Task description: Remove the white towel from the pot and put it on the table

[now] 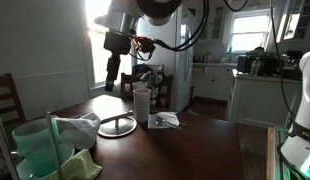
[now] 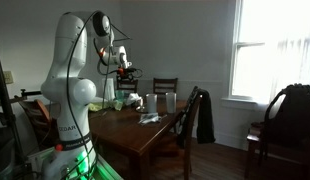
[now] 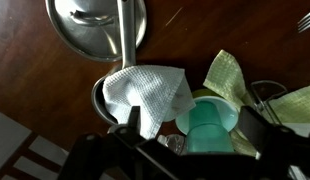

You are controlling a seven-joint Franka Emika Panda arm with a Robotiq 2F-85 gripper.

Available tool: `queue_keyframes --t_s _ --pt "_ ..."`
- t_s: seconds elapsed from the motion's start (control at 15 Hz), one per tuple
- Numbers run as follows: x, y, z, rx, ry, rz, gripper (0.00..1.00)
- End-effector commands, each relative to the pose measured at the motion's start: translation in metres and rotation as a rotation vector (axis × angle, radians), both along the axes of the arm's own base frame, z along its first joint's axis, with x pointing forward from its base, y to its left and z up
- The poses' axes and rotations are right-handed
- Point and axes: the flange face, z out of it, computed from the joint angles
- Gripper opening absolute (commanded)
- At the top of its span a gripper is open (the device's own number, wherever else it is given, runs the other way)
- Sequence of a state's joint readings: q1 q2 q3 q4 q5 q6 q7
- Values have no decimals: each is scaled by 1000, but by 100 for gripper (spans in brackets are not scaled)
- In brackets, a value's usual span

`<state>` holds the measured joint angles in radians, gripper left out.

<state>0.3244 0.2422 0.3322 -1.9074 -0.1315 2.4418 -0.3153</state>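
The open gripper moves down from high above the table onto the cloth on the towel's side by the green cup (image 1: 78,126) next, since it hangs past the pot's rim.
The white towel (image 3: 145,93) lies draped over a small metal pot (image 3: 98,97) whose long handle (image 3: 125,40) points toward the lid. In an exterior view the towel (image 1: 79,126) sits at the near left of the dark wooden table (image 1: 185,145). My gripper (image 3: 195,135) is open and empty, well above the towel and a green cup (image 3: 210,125). In an exterior view the gripper (image 1: 112,78) hangs above the table, up and to the right of the towel. It is also seen small in an exterior view (image 2: 122,68).
A round metal lid (image 1: 118,126) lies flat beside the pot. A yellow-green cloth (image 3: 231,76) and stacked green cups (image 1: 37,148) are next to the towel. Two white cups (image 1: 142,102) stand mid-table, with a napkin and cutlery lying beside them. Chairs (image 2: 166,90) ring the table.
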Motion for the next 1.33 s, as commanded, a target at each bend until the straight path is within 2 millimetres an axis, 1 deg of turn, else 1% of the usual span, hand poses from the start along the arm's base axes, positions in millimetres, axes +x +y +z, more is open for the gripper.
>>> queue_keyframes --t_s 0.0,0.27,0.47,0.67,0.93,1.0,1.13,1.2,1.27 --pt "35 18 -36 70 -6 26 100" --pt "65 32 -71 93 0 8 100" --pt "84 39 -88 97 4 -9 100" --pt "98 52 -100 115 2 -16 100" --pt "106 67 -122 120 21 -14 100" --pt "109 69 -128 118 20 -12 77" --pt "113 72 -139 114 20 -10 66" --pt "114 74 -142 108 18 -10 57" --pt "115 75 -144 106 21 -9 50"
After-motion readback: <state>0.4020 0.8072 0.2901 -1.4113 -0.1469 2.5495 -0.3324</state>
